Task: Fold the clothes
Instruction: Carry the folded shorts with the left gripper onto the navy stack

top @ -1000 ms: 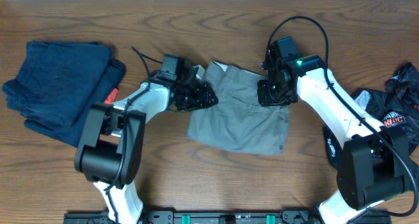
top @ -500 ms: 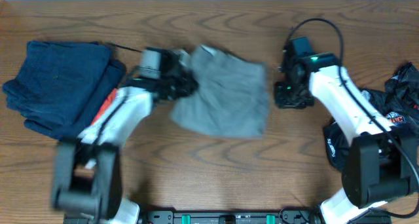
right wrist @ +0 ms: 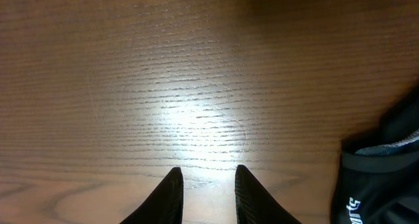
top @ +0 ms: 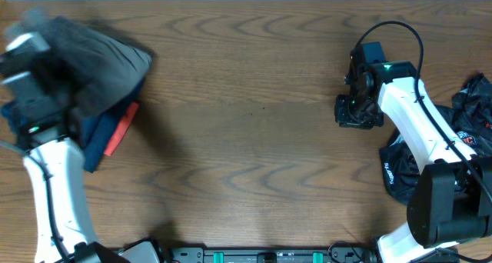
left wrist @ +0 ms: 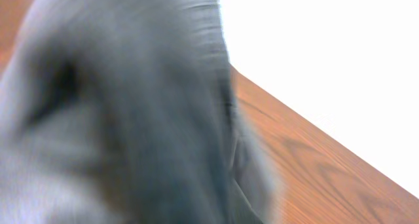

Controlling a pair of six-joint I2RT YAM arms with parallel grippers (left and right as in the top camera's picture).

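Note:
The clothes hang over the navy pile, so I will swing my left gripper left in the overhead view, over the pile's end there, and release them.
The clothes, one plain grey garment (top: pixel 96 48), hang motion-blurred at the far left of the table, over the navy pile. My left gripper (top: pixel 52 61) is blurred among the cloth and shut on the clothes. In the left wrist view the grey fabric (left wrist: pixel 131 119) fills most of the picture and hides the fingers. My right gripper (top: pixel 356 113) hovers over bare wood at the right. It stands nearly shut, with only tabletop showing between its black fingertips (right wrist: pixel 171 185).
A pile of dark navy garments (top: pixel 96 140) with an orange-red strip (top: pixel 119 130) lies under the grey cloth at the left. A glossy black printed garment (top: pixel 469 117) sits at the right edge, close to my right gripper (right wrist: pixel 380 178). The table's far edge (left wrist: pixel 294 112) meets a white wall.
My left arm has swung the grey garment from the table's middle to the far left, over the navy pile. The right gripper has let go and drawn back to the right.

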